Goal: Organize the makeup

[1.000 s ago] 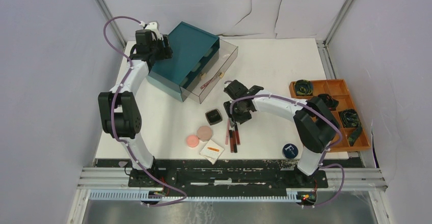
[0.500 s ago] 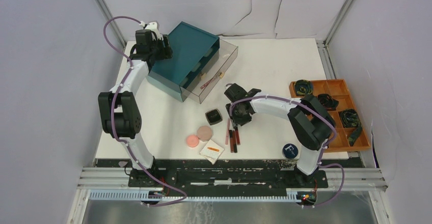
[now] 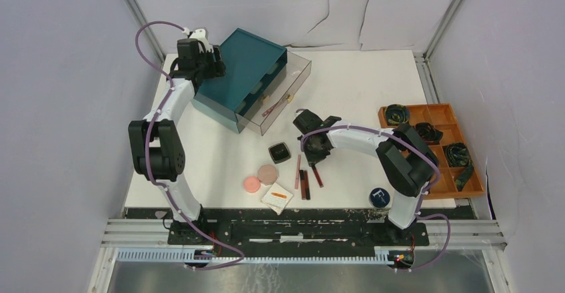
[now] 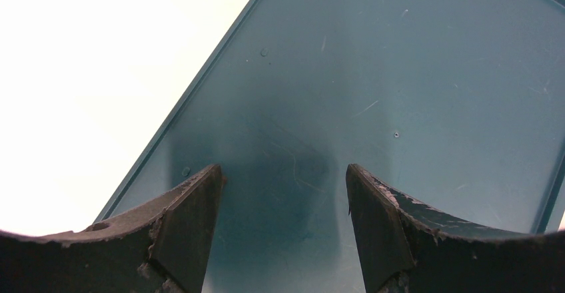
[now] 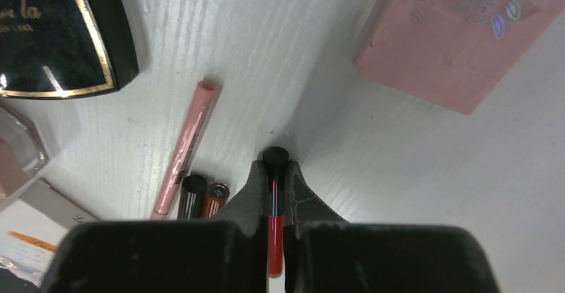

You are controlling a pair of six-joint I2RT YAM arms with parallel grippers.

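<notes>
The clear drawer is open with room around its stick, so the robot's right gripper should next lift outward over the clear drawer's bottom, move down and let go of the red stick.
My right gripper is shut on a thin red stick with a black cap, which slants low over the table. Beside it lie a pale pink stick and two dark sticks. The black square compact is to their left. A pink square lies ahead on the right. Pink and beige discs, a white pad and the dark-blue "F" tin sit near the front. My left gripper is open over the teal drawer box.
The teal drawer box stands at the back left with a clear drawer pulled out; a stick lies in it. An orange compartment tray with dark rolled bundles sits at the right edge.
The right gripper has come down and shut on the red stick, which has swung out to the right of the other sticks. The left arm has not moved.
</notes>
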